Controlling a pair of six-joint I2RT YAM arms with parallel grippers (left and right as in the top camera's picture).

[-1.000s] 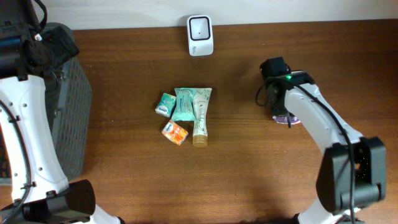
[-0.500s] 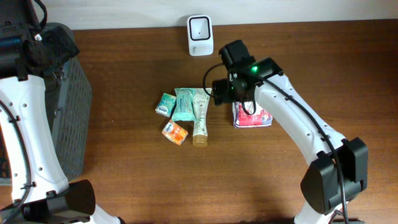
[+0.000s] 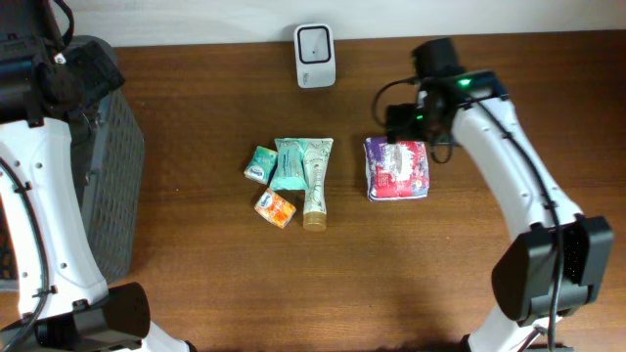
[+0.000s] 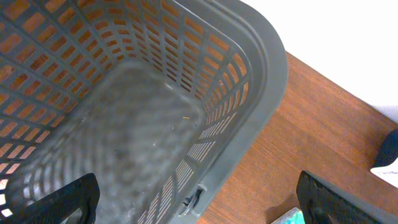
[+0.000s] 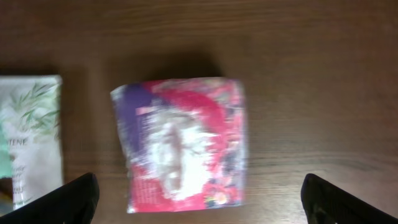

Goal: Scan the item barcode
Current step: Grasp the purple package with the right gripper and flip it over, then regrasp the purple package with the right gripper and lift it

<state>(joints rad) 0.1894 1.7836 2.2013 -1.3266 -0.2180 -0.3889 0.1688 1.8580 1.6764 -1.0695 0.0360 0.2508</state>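
Note:
I need to move my right gripper down and to the right in its wrist view next, onto the packet's edge farthest from the tube (image 5: pixel 240 146), because that edge of the packet is below my gripper.
A red and purple packet (image 3: pixel 396 168) lies flat on the wooden table, right of the middle. In the right wrist view the packet (image 5: pixel 180 143) lies below and between my fingers, untouched. My right gripper (image 3: pixel 411 122) hovers just beyond its far edge, and the right gripper (image 5: pixel 199 198) is open and empty. The white scanner (image 3: pixel 315 56) stands at the table's far edge. My left gripper (image 3: pixel 44 68) hangs open over the grey basket (image 3: pixel 108 147). In the left wrist view the left gripper (image 4: pixel 199 202) holds nothing.
A cluster left of the packet holds a teal pouch (image 3: pixel 290 161), a pale tube (image 3: pixel 316 186), a small teal pack (image 3: pixel 259 164) and an orange pack (image 3: pixel 276 208). The basket's rim (image 4: pixel 267 81) runs along the table's left side.
The packet went from the right side to near the middle. My right gripper opened, let it go and drew back toward the far right. The left arm stayed still.

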